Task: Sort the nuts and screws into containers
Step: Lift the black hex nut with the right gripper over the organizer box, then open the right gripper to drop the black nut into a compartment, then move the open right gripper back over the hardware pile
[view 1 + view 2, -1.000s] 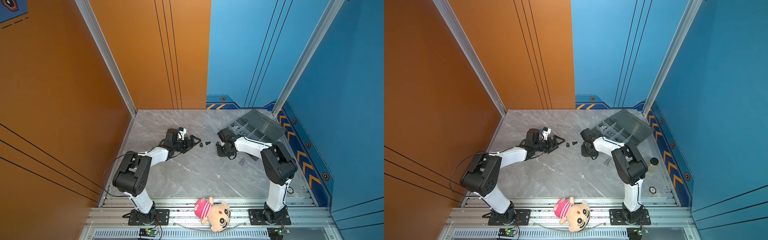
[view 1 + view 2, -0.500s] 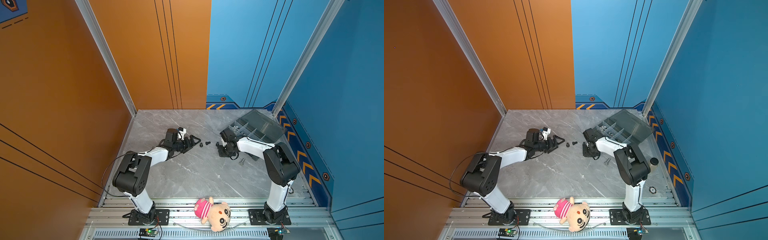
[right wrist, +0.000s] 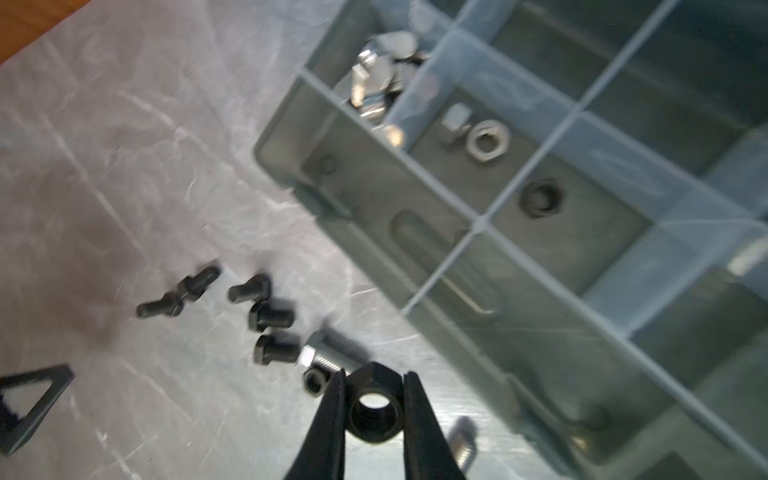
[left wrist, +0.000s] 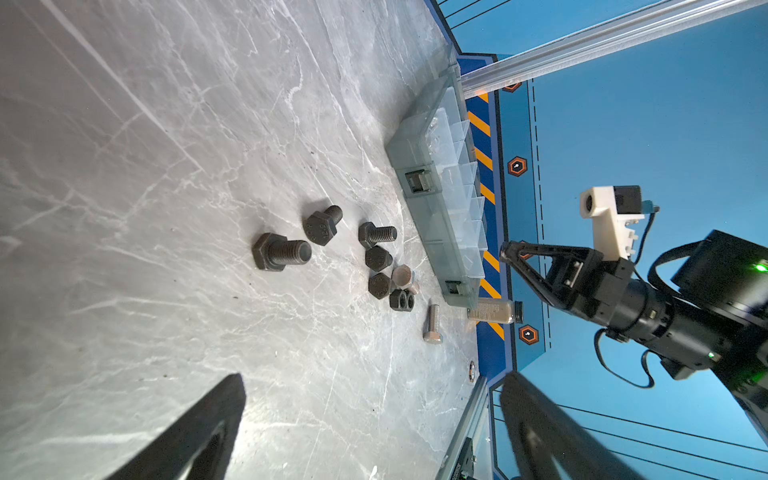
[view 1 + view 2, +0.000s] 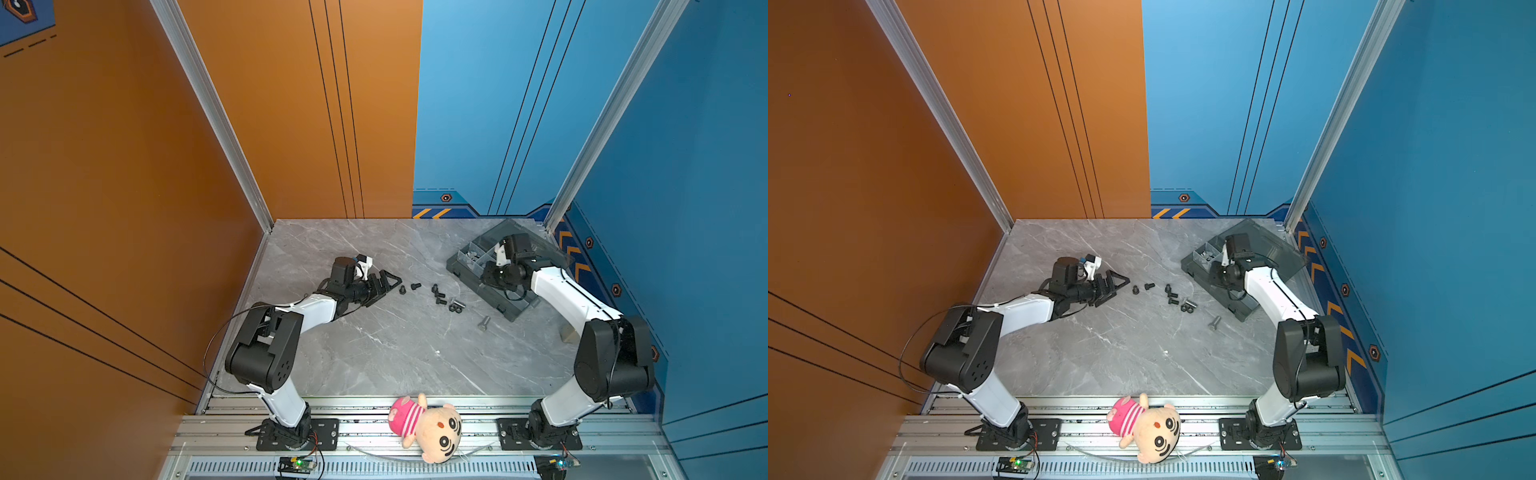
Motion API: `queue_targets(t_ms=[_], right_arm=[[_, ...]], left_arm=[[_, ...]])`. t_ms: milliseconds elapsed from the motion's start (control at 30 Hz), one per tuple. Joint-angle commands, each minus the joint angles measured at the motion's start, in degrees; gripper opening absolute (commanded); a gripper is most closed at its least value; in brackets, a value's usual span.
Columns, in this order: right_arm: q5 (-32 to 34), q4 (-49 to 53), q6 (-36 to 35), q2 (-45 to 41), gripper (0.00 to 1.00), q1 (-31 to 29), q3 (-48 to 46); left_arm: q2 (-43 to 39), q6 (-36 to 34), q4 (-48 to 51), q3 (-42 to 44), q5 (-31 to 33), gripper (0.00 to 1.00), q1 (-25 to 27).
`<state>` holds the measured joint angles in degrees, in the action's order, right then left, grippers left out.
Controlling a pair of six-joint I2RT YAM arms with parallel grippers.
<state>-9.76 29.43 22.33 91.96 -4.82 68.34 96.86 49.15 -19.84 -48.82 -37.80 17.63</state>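
The matching nut goes across next for my right gripper to release in the section of the box already holding a black nut (image 3: 580,230), past the box's front side.
My right gripper (image 3: 374,388) is shut on a black nut (image 3: 375,405), which it holds in the air near the front wall of the grey organizer box (image 3: 374,216). In both top views that gripper (image 5: 494,274) hovers over the box (image 5: 465,276). Its compartments hold silver screws (image 3: 382,70), a silver nut (image 3: 486,141) and a black nut (image 3: 540,197). Several black screws (image 5: 438,293) lie on the table beside black nuts (image 5: 456,308) and a silver screw (image 5: 483,322). My left gripper (image 5: 392,279) rests open just left of the screws, with nothing between its fingers (image 4: 224,415).
A small beige jar (image 4: 494,311) lies by the box's near end at the right wall. A plush doll (image 5: 428,428) lies on the front rail. The box's lid (image 5: 540,245) hangs open toward the back right corner.
My right gripper has lifted from the table by the screws and swung right and back over the box, carrying the black nut. The left arm has stayed still.
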Motion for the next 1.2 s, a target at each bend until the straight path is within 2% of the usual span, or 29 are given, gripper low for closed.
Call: queue_targets(t_ms=[0, 167, 367, 600, 667, 733, 933, 1033, 1167], right_arm=[[4.59, 3.34, 0.26, 0.51, 0.00, 3.59, 2.83], [4.92, 3.27, 0.35, 4.66, 0.00, 6.96, 5.78], [7.45, 2.47, 1.37, 9.94, 0.00, 7.28, 8.93], [7.39, 0.81, 2.90, 14.04, 0.00, 7.28, 10.93], [7.29, 0.89, 2.99, 14.52, 0.04, 7.28, 11.33], [7.05, 1.04, 2.99, 14.73, 0.14, 7.19, 11.59], [7.04, 1.96, 2.82, 14.46, 0.33, 7.19, 11.91], [6.48, 3.15, 2.48, 13.36, 0.38, 7.28, 12.46], [4.67, 3.98, 1.60, 10.35, 0.40, 7.20, 12.50]], left_arm=[[0.35, -0.45, -0.39, -0.41, -0.96, 0.98, -0.11], [0.32, -0.45, -0.46, -0.28, -0.87, 0.98, -0.09], [0.29, -0.41, -0.47, -0.12, -0.73, 0.98, -0.04], [0.00, -0.33, -0.40, 0.03, -0.71, 0.98, -0.24], [-0.09, -0.33, -0.42, 0.04, -0.61, 0.98, -0.23], [-0.09, -0.30, -0.42, -0.02, -0.61, 0.98, -0.23], [0.00, -0.21, -0.38, -0.06, -0.54, 0.98, -0.23], [-0.09, -0.15, -0.41, -0.10, -0.61, 0.98, -0.23], [-0.15, -0.13, -0.39, -0.05, -0.62, 0.98, -0.23]])
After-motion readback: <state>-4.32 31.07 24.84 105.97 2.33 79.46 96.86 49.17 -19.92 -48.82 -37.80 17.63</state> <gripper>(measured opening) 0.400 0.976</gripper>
